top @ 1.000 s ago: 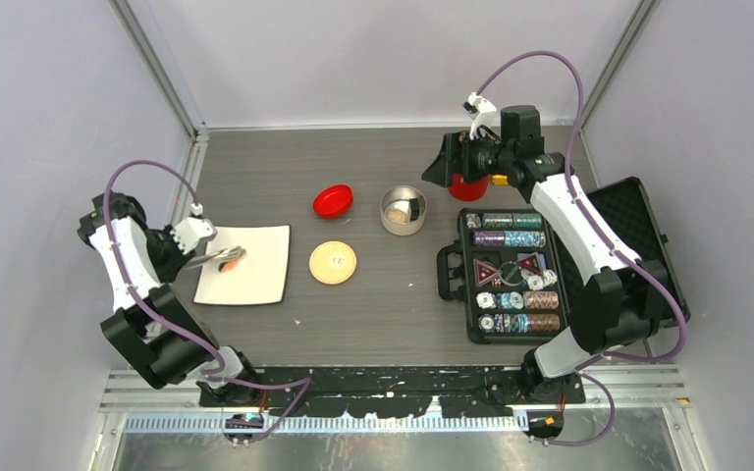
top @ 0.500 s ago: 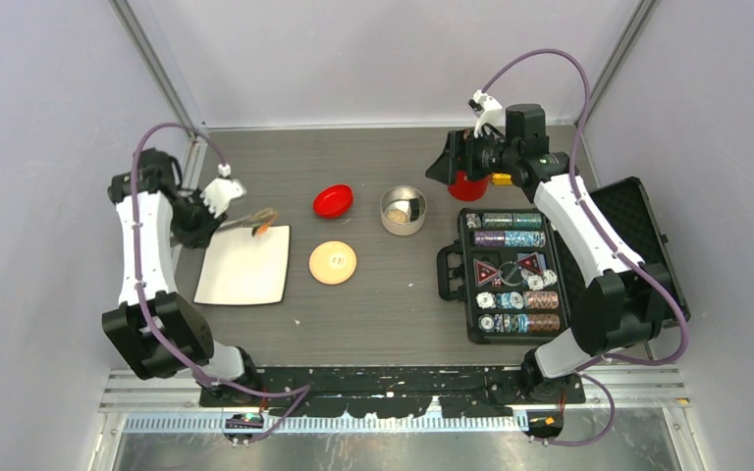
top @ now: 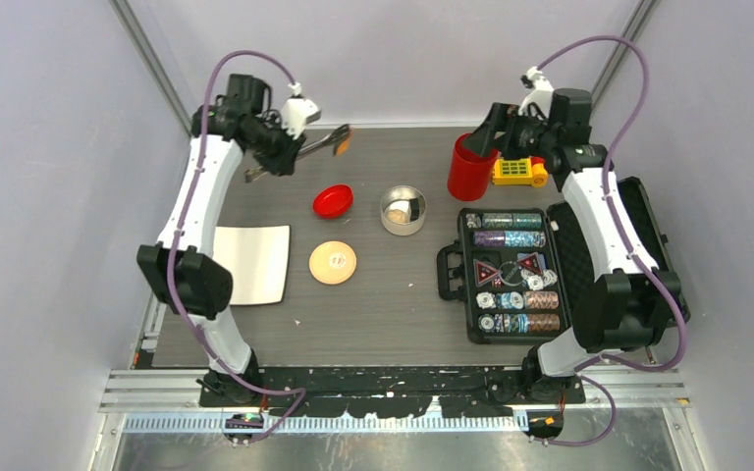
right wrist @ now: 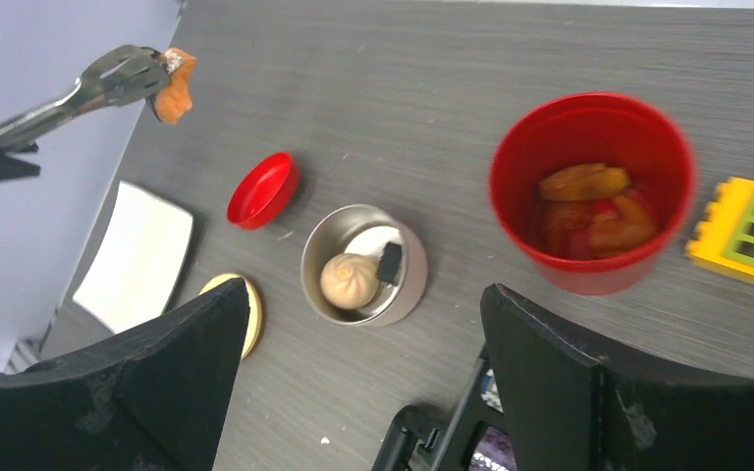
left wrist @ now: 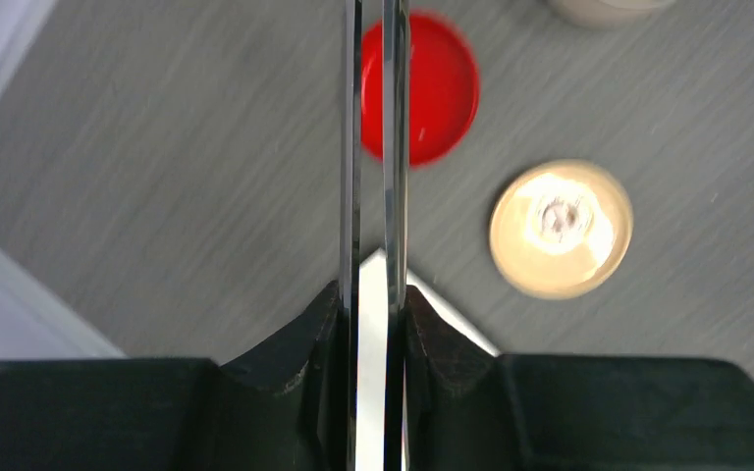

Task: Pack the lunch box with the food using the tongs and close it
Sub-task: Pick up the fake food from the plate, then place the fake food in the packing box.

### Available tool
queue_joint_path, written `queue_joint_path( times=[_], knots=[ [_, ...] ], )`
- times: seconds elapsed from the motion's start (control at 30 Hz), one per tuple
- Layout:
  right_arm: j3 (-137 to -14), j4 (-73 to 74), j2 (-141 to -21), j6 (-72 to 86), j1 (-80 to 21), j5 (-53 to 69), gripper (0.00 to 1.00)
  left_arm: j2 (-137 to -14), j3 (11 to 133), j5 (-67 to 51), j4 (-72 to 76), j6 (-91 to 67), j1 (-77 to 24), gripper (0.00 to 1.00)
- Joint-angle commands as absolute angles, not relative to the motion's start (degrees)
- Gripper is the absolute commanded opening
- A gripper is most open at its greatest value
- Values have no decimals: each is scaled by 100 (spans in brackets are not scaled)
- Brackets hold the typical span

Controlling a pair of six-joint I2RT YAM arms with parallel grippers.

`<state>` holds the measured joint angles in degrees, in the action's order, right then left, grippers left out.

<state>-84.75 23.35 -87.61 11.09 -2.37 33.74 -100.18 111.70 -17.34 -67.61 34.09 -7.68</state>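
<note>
The robot will next move the tongs (top: 319, 144) in its left gripper to the right in the top view, past the red cap and over the red cup (top: 469, 169), since that cup holds orange-brown pieces.
My left gripper (top: 288, 154) is shut on the tongs (top: 319, 144), held high over the far left of the table. Their tips pinch an orange piece of food (right wrist: 174, 86), up in the air to the left of the lunch box (top: 403, 210). In the left wrist view the tongs (left wrist: 394, 147) run straight up between my fingers (left wrist: 326, 319). The steel lunch box (right wrist: 363, 263) holds a pale bun (right wrist: 350, 280) and a dark piece. Its tan lid (top: 333, 262) lies flat to the front left of it. My right gripper (top: 483, 137) stands open above the red cup (top: 469, 169).
The red cup (right wrist: 589, 191) holds orange-brown pieces. A red cap (top: 333, 200) lies left of the lunch box. A white plate (top: 255, 263) is at front left, a yellow brick (top: 516, 171) beside the cup. An open black chip case (top: 540, 270) fills the right side.
My left arm lifted the tongs and the orange piece off the white plate, up and toward the far right. The right gripper rose and drew back, uncovering the red cup and yellow brick.
</note>
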Motion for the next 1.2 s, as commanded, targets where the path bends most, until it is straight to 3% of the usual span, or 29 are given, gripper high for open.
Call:
queue_joint_path(
  times=[0.0,0.4,0.7,1.17],
  knots=[
    [-8824,1886,-8499,1582,324,3366,92,-10582,12259,-2000,-6174,2306,-1446,0],
    [-8705,1701,-8416,2033,1242,3079,95,-12213,14160,-2120,-5346,1472,-2876,0],
    [-8615,1650,-8408,2175,1548,3050,95,-12882,14457,-2200,-4659,1074,-3484,0],
    [-8668,1574,-8604,2292,1589,3178,95,-13379,14477,-2038,-4419,1189,-3640,0]
  ],
)
